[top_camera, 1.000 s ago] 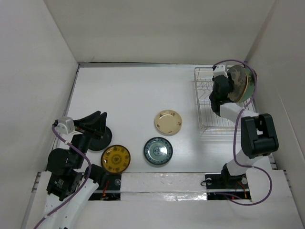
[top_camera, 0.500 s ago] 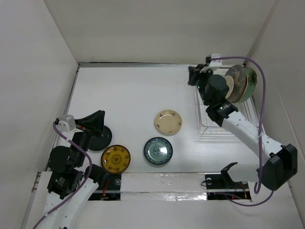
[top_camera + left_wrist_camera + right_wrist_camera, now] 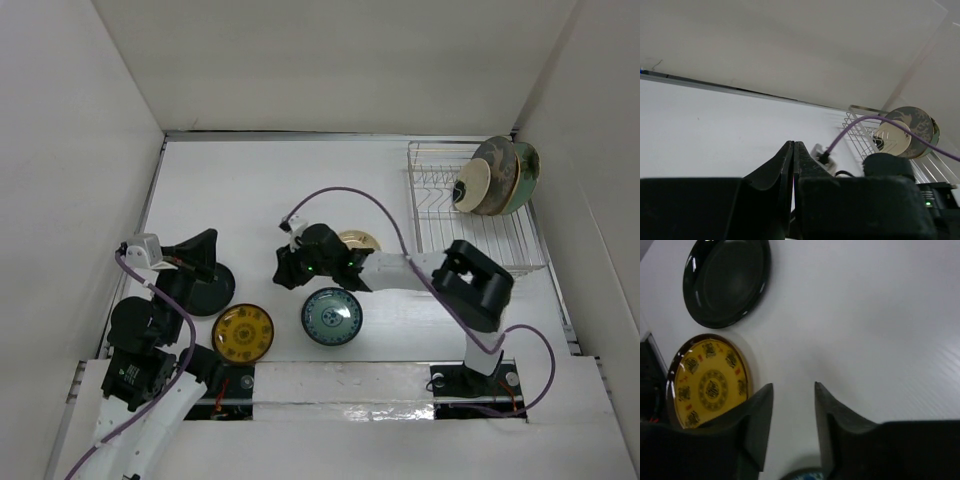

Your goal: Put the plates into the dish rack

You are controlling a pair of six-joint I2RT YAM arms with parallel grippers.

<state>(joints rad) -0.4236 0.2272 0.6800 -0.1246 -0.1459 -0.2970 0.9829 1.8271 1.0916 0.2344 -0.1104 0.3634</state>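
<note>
The right gripper moves down and back next, onto the plate's rim by the blue-green plate, before it loads the yellow patterned plate.
The silver wire dish rack stands at the back right, with several plates upright in its far end; the left wrist view also shows the rack and those plates. On the table lie a black plate, a yellow patterned plate, a blue-green plate and a cream plate half hidden by my right arm. My left gripper is shut and empty above the black plate. My right gripper hangs open over bare table between the yellow plate and the blue-green plate.
White walls close the table on the left, back and right. My right arm stretches low across the middle, from its elbow towards the left. The black plate lies beyond the yellow one in the right wrist view.
My right arm has swung from the dish rack down to the middle of the table, its jaws open. The left gripper's jaws have closed.
</note>
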